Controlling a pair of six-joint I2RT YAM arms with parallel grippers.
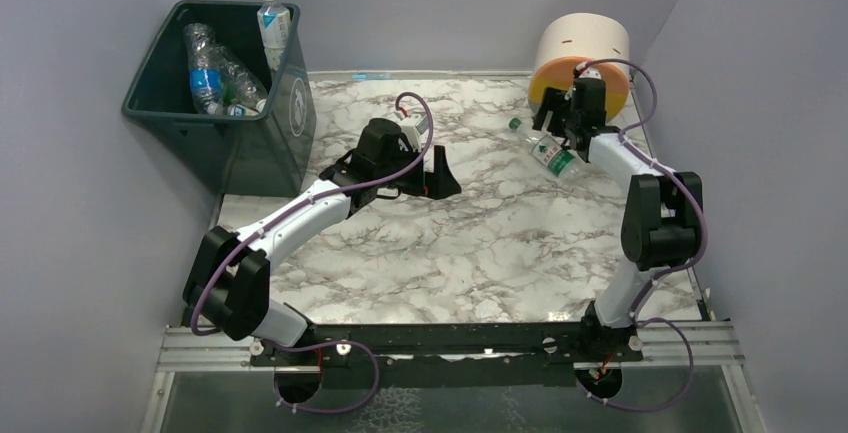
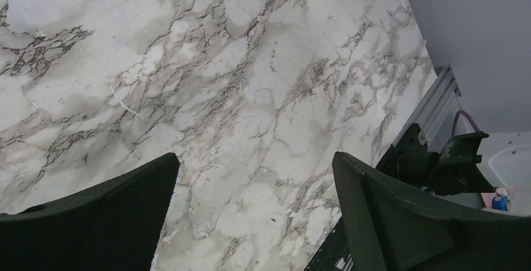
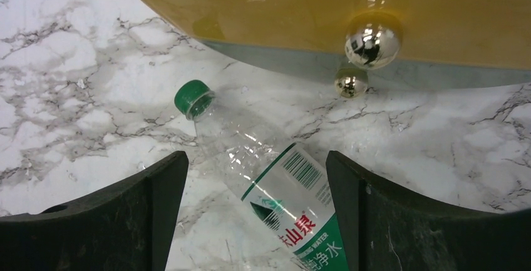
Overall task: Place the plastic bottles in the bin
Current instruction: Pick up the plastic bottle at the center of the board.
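Note:
My right gripper draws back from the big cylinder and down to close around the label's green band (image 1: 560,162) (image 3: 324,249) next, since the fingers hover nearer the bottle's cap.
A clear plastic bottle (image 3: 269,171) with a green cap and a green-and-white label lies on its side on the marble table. My right gripper (image 3: 257,158) is open, with one finger on each side of the bottle's body. The label end lies close to the right finger. From above, the bottle (image 1: 545,150) lies just in front of the big cylinder, under my right gripper (image 1: 556,128). The dark green bin (image 1: 283,138) stands at the far left. It holds crushed clear bottles (image 1: 210,73), and one upright bottle (image 1: 272,21) at its far corner. My left gripper (image 1: 432,178) is open over bare marble, with nothing between its fingers (image 2: 125,221).
A big cream and orange cylinder (image 1: 580,53) stands at the far right, close behind the lying bottle. Its orange side (image 3: 313,2) carries a shiny metal ball (image 3: 372,44). Grey walls enclose the table on three sides. A metal rail (image 1: 450,343) runs along the near edge.

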